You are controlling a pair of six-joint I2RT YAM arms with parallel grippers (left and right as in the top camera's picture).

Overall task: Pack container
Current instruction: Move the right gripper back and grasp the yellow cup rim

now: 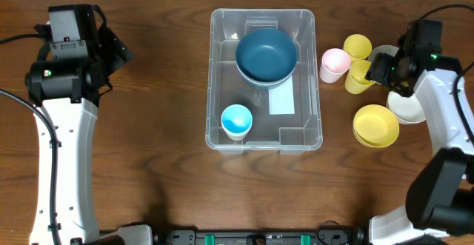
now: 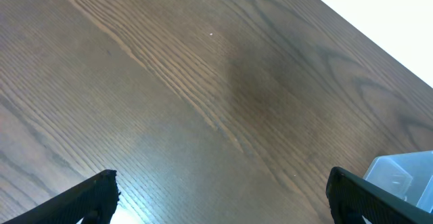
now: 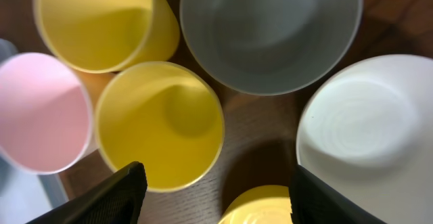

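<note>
My right gripper lowers onto the rim of the nearer yellow cup facing the white bowl (image 1: 407, 109) next and closes, since bare wood shows in the gap between them.
The clear plastic container (image 1: 215, 67) stands in the middle of the table. It holds a dark blue bowl (image 1: 266, 54) at the far end and a light blue cup (image 1: 236, 119) at the near left. A white label (image 1: 281, 101) shows on its base. To its right stand a pink cup (image 1: 333, 64), two yellow cups (image 1: 357, 47) (image 1: 358, 77), a grey bowl (image 1: 384, 52), a white bowl (image 1: 407, 109) and a yellow bowl (image 1: 375, 125). My right gripper (image 3: 216, 200) is open, above the nearer yellow cup (image 3: 159, 124) and the yellow bowl (image 3: 260, 207). My left gripper (image 2: 220, 197) is open over bare wood at the far left.
The left arm (image 1: 63, 67) stands over the table's left side. A corner of the container (image 2: 402, 173) shows at the right of the left wrist view. The right wrist view also shows the pink cup (image 3: 40, 112), grey bowl (image 3: 270, 31) and white bowl (image 3: 369, 119).
</note>
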